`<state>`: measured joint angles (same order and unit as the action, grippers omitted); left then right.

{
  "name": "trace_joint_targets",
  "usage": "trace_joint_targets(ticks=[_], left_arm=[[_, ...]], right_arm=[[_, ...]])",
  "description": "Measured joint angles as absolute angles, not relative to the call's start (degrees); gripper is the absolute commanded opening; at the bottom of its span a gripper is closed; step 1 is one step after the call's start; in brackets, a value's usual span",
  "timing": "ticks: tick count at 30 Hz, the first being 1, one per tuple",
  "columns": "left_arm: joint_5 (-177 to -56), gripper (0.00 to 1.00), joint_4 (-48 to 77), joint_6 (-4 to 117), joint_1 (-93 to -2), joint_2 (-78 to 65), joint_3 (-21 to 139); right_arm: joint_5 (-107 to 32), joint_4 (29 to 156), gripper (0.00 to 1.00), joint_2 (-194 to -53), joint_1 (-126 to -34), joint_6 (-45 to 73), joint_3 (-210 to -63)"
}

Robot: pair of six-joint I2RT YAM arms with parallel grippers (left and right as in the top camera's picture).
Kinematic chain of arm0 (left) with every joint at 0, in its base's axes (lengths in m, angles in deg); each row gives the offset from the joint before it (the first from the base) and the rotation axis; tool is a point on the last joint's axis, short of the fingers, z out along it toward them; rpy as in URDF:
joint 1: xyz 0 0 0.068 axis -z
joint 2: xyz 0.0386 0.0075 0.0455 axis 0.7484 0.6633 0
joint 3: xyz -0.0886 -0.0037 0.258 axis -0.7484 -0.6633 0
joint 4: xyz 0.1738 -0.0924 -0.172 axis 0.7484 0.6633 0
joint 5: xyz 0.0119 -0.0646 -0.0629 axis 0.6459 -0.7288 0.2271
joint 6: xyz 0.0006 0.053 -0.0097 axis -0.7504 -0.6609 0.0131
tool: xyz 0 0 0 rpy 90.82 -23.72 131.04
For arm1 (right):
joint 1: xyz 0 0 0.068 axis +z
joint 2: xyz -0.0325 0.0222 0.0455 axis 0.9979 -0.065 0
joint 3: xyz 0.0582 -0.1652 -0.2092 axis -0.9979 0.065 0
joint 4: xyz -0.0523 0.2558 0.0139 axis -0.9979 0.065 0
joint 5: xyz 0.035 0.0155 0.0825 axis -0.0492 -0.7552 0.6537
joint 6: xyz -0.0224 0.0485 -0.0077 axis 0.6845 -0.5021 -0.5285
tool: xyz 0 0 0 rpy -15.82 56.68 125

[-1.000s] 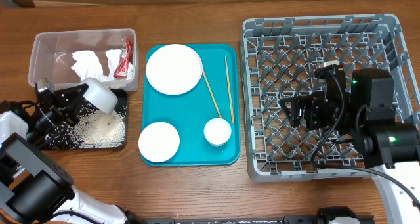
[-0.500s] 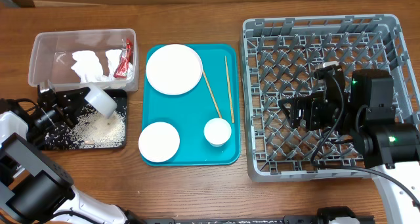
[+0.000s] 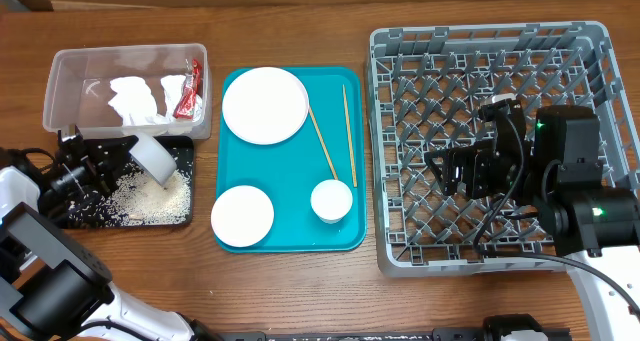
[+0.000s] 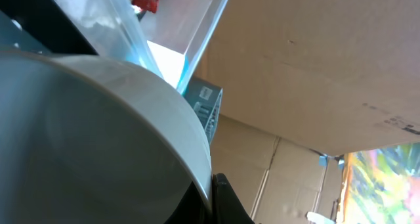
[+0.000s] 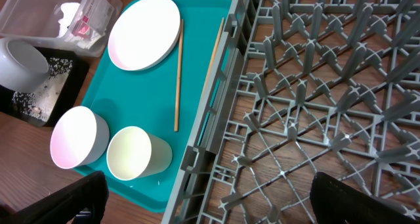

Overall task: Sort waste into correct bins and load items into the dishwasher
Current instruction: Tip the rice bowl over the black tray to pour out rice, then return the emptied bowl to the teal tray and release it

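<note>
Rice lies on the black tray (image 3: 186,221). So my left gripper lifts next, turns the bowl upright and brings it down onto the middle of the teal tray beside the cup.
My left gripper (image 3: 118,156) is shut on the rim of a white bowl (image 3: 152,158), tipped over the black tray (image 3: 186,221). Loose rice grains (image 3: 150,196) lie on that tray. In the left wrist view the bowl (image 4: 98,138) fills the lower left, its rim between both fingers. The clear tub (image 3: 60,66) holds white napkins (image 3: 135,93) and the red wrapper (image 3: 190,93). The teal tray (image 3: 290,236) carries a plate (image 3: 264,104), a bowl (image 3: 242,216), a cup (image 3: 331,200) and two chopsticks (image 3: 348,136). My right gripper (image 3: 470,171) hangs open and empty over the grey dish rack (image 3: 600,51).
The right wrist view shows the rack's pegged floor (image 5: 315,86) with wood beneath, its left wall next to the teal tray (image 5: 105,92). Brown cardboard boxes stand behind the table in the left wrist view (image 4: 315,66). Bare wooden table runs along the front edge (image 3: 300,291).
My left gripper has tilted the white bowl further and lowered it slightly over the black tray. The right arm has not moved.
</note>
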<state>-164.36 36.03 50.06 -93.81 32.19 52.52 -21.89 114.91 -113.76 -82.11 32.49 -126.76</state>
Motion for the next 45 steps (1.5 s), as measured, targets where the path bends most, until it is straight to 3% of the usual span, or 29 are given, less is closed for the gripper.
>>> trace_joint_targets(ticks=[5, 15, 21, 33, 39, 45], left_arm=[[-160.08, 0.04, 44.75, 47.5, -92.35, 32.08, 58.99], [-137.02, 0.04, 55.85, 42.19, -80.96, 26.05, 77.59], [-127.82, 0.04, 55.76, 41.12, -69.93, 24.48, 78.46], [-97.46, 0.04, 49.95, 41.14, -33.95, 26.03, 78.49], [-89.72, 0.04, 50.89, 41.14, -25.23, 32.54, 78.49], [-87.42, 0.04, 53.88, 41.34, -22.28, 40.24, 78.49]], right_arm=[[-21.89, 114.93, 1.0, -113.76, -82.11, 32.49, -126.76], [-21.89, 114.95, 1.0, -113.76, -82.11, 32.49, -126.76], [-21.89, 114.85, 1.0, -113.76, -82.11, 32.51, -126.76], [-21.86, 114.87, 1.0, -113.76, -82.11, 32.49, -126.76], [-21.89, 114.89, 1.0, -113.76, -82.11, 32.49, -126.76], [-21.89, 114.98, 1.0, -113.76, -82.11, 32.46, -126.76]])
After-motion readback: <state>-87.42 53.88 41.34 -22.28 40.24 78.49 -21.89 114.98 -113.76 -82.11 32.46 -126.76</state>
